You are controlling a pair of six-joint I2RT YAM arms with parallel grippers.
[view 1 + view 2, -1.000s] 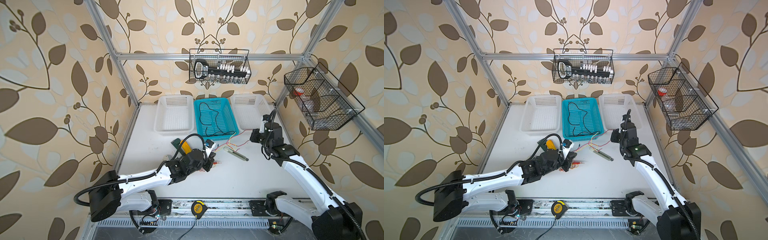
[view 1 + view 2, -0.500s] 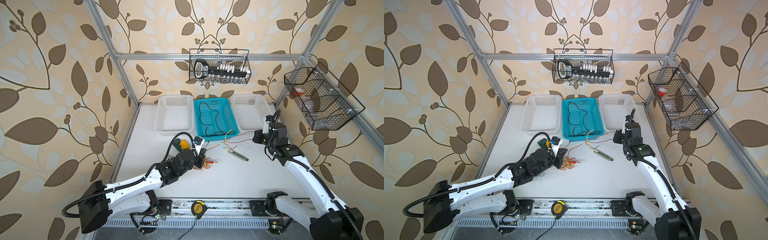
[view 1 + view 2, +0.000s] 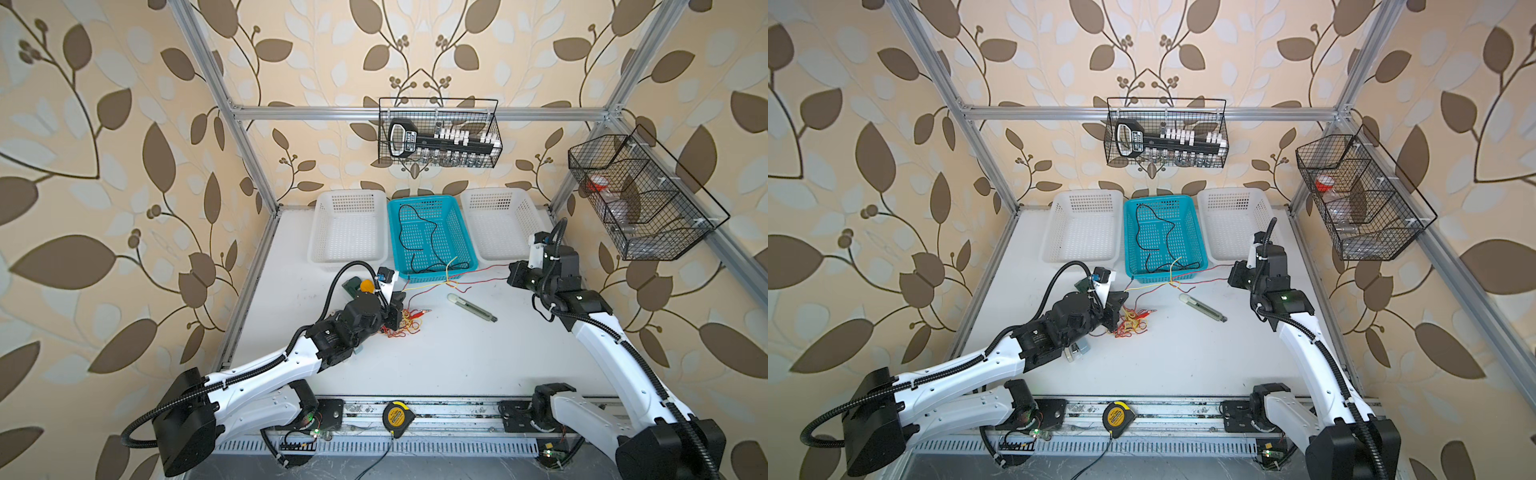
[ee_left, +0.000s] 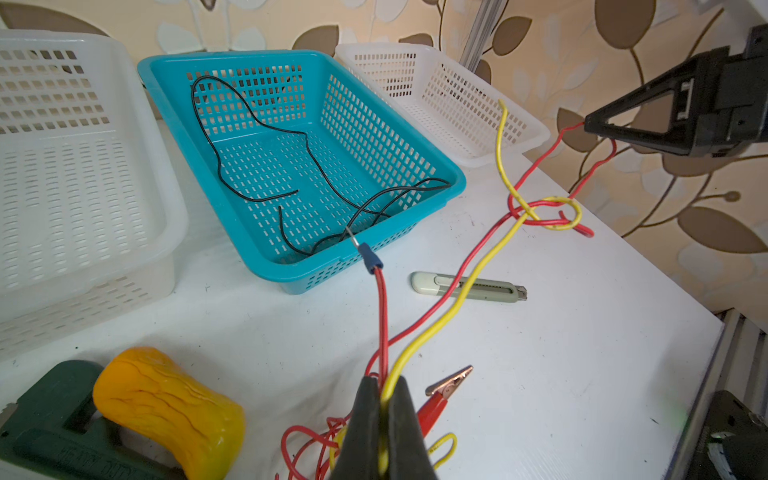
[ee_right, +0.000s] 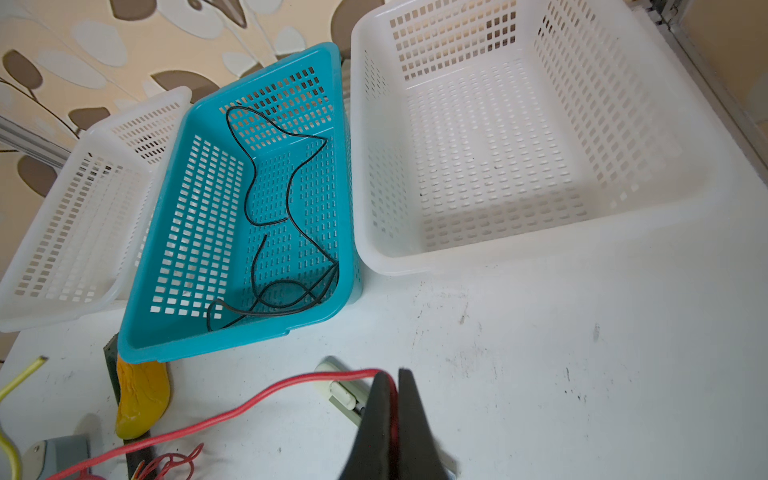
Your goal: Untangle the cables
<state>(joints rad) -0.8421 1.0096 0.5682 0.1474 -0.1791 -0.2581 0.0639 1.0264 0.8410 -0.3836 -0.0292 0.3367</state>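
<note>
My right gripper moves in toward the loose knot [image 3: 451, 282] next, slackening the red cable, and releases the bend it holds, because yellow and red still loop through each other.
A red cable [image 3: 486, 270] and a yellow cable [image 3: 428, 281] stretch over the white table and cross in a loose knot [image 4: 540, 214]. My left gripper [image 4: 384, 384] is shut on the yellow cable, with a red strand pinched beside it. Behind it lies a red and yellow tangle [image 3: 405, 326] with a red crocodile clip [image 4: 446, 388]. My right gripper [image 5: 392, 376], at the right in both top views [image 3: 510, 276], is shut on a bend in the red cable, with the cable's end loose by the knot. A black cable [image 3: 432, 232] lies loose in the teal basket [image 3: 463, 232].
Two white baskets [image 3: 347, 232] [image 3: 498, 224] flank the teal one at the back. A pale utility knife [image 3: 471, 307] lies mid-table under the cables. A green clamp with an orange handle [image 4: 166, 407] sits by my left gripper. A yellow tape measure [image 3: 394, 415] rests on the front rail.
My left gripper has drawn back to the left with the cables, pulling them longer across the table. The right gripper has shifted only slightly and keeps hold of the red cable.
</note>
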